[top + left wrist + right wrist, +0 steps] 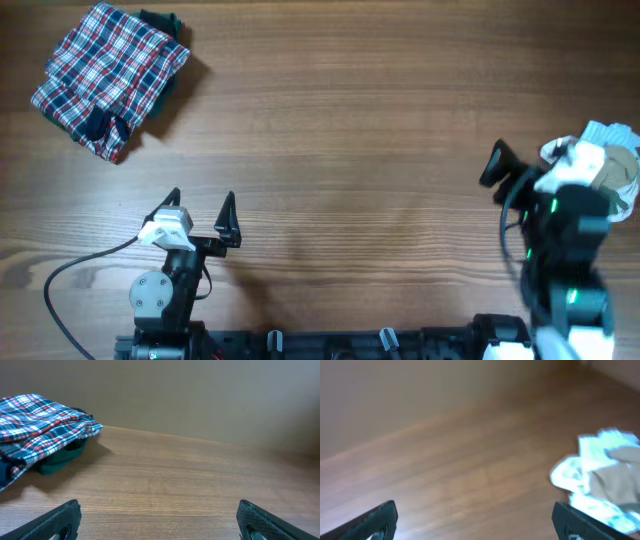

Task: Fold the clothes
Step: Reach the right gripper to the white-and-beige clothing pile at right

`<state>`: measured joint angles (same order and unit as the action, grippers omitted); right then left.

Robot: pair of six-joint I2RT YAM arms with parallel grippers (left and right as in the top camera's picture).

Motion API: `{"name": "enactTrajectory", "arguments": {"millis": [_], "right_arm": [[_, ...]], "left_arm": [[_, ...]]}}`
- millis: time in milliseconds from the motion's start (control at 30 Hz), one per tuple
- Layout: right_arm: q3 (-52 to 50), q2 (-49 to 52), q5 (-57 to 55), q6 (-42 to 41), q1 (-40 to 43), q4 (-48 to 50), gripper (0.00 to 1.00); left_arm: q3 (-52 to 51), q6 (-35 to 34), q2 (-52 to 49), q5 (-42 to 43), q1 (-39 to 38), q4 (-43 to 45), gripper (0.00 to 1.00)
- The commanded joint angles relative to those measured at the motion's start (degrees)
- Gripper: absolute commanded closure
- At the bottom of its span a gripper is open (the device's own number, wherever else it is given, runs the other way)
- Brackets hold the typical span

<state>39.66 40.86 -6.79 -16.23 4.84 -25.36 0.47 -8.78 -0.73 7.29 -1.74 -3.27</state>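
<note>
My right gripper swings to the right in the overhead view, tilts down and lowers onto the tan cloth next, since the heap lies beside my empty right gripper.
A crumpled heap of clothes [612, 165] lies at the table's right edge, showing cream-white, tan and pale blue cloth. In the right wrist view the heap [600, 477] is blurred, ahead and to the right. My right gripper [474, 512] hovers open over bare wood just left of the heap and holds nothing. Overhead, one of its black fingers [495, 165] shows, and the arm covers part of the heap. My left gripper [201, 212] stands open and empty near the front edge at the left; in its own view the left gripper [159, 512] faces bare table.
A folded red, white and blue plaid garment [110, 75] sits at the far left corner on top of a dark green one [65, 457]. A black cable [75, 270] loops beside the left arm's base. A plain wall stands behind the table.
</note>
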Motion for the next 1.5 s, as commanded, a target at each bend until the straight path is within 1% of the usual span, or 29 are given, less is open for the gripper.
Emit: {"name": "enactTrajectory", "arguments": {"millis": [0, 67, 133, 167, 267, 400, 567, 733, 767, 867, 900, 1133, 1300, 1467], "right_arm": [[12.2, 14.7, -2.2, 1.0, 6.4, -7.2, 0.00], [16.1, 20.2, 0.0, 1.3, 10.1, -9.5, 0.00], [19.1, 25.6, 5.1, 1.2, 15.1, -10.4, 0.00], [19.9, 28.3, 8.6, 1.2, 18.4, -9.6, 0.00], [19.9, 34.1, 14.3, 0.6, 26.0, -6.9, 0.00], [19.9, 39.1, 17.6, -5.1, 31.2, -5.7, 0.00], [19.9, 44.7, 14.9, -5.8, 32.0, -1.6, 0.00], [19.9, 50.5, 4.1, -6.4, 32.2, -0.7, 0.00], [19.9, 52.0, 3.7, -6.2, 32.5, 0.0, 0.01], [19.9, 54.9, 3.7, -5.6, 32.6, 0.7, 0.13], [19.9, 55.6, 3.7, -4.7, 32.6, 0.9, 0.15], [19.9, 58.0, 3.8, -4.9, 32.6, 4.0, 0.21], [19.9, 58.9, 5.0, -4.8, 32.6, 6.5, 0.30], [19.9, 60.0, 8.1, -5.0, 32.6, 7.9, 0.30]], "left_arm": [[-0.2, 1.1, 0.3, -0.5, 0.5, -0.5, 0.00], [-0.2, 1.1, 0.3, -0.5, 0.5, -0.5, 0.00], [-0.2, 1.1, 0.3, -0.5, 0.5, -0.5, 0.00], [-0.2, 1.1, 0.3, -0.5, 0.5, -0.5, 0.00], [-0.2, 1.1, 0.3, -0.5, 0.5, -0.5, 0.00], [-0.2, 1.1, 0.3, -0.5, 0.5, -0.5, 0.00], [-0.2, 1.1, 0.3, -0.5, 0.5, -0.5, 0.00], [-0.2, 1.1, 0.3, -0.5, 0.5, -0.5, 0.00], [-0.2, 1.1, 0.3, -0.5, 0.5, -0.5, 0.00], [-0.2, 1.1, 0.3, -0.5, 0.5, -0.5, 0.00], [-0.2, 1.1, 0.3, -0.5, 0.5, -0.5, 0.00], [-0.2, 1.1, 0.3, -0.5, 0.5, -0.5, 0.00], [-0.2, 1.1, 0.3, -0.5, 0.5, -0.5, 0.00], [-0.2, 1.1, 0.3, -0.5, 0.5, -0.5, 0.00]]}}
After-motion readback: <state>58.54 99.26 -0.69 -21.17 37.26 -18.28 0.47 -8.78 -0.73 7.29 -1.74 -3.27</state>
